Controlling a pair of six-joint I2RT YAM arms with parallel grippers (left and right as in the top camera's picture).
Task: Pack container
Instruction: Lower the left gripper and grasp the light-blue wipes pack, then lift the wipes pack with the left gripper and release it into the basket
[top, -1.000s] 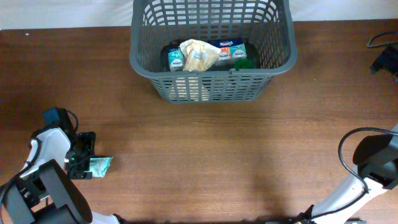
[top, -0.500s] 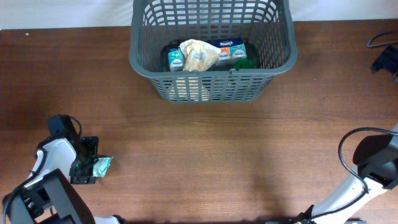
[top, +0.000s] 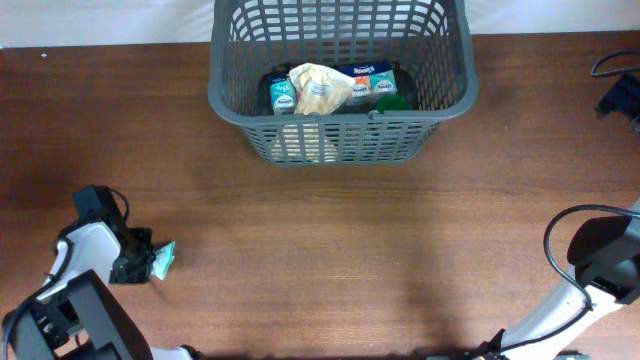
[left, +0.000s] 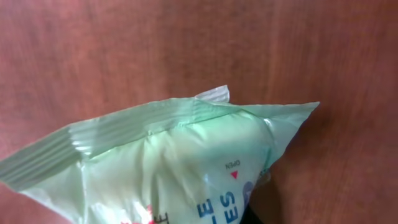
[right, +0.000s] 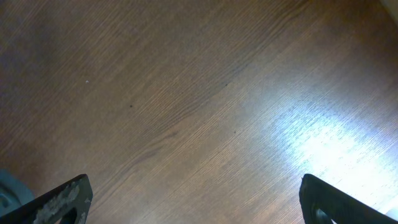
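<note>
My left gripper rises outward over the basket's rim next. It releases the pale green packet above the cream bag's edge (top: 301, 88), because the basket's tall lattice sides surround that spot.
The container (top: 340, 140), a large dark grey lattice basket, stands at the table's far centre. It holds a cream bag (top: 320, 90), teal packets (top: 283, 96) and a green item (top: 392, 102). Far to its lower left, near the table's left edge, my left gripper (top: 148, 263) is shut on a pale green packet (top: 163, 257). That packet (left: 161, 162) fills the left wrist view, with blue and red print and a crimped seam. My right gripper (right: 199, 202) is open over bare wood, its dark fingertips (right: 62, 199) far apart. The right arm (top: 600, 262) sits at the lower right.
A black cable (top: 610, 62) and a black device (top: 622, 98) lie at the table's right edge. A white backdrop runs behind the basket. Brown wooden tabletop (top: 340, 250) stretches between the basket and both arms.
My left gripper has gone from open around the green packet to shut on it. The packet now looks narrower and sits slightly further left. The right arm has not moved.
</note>
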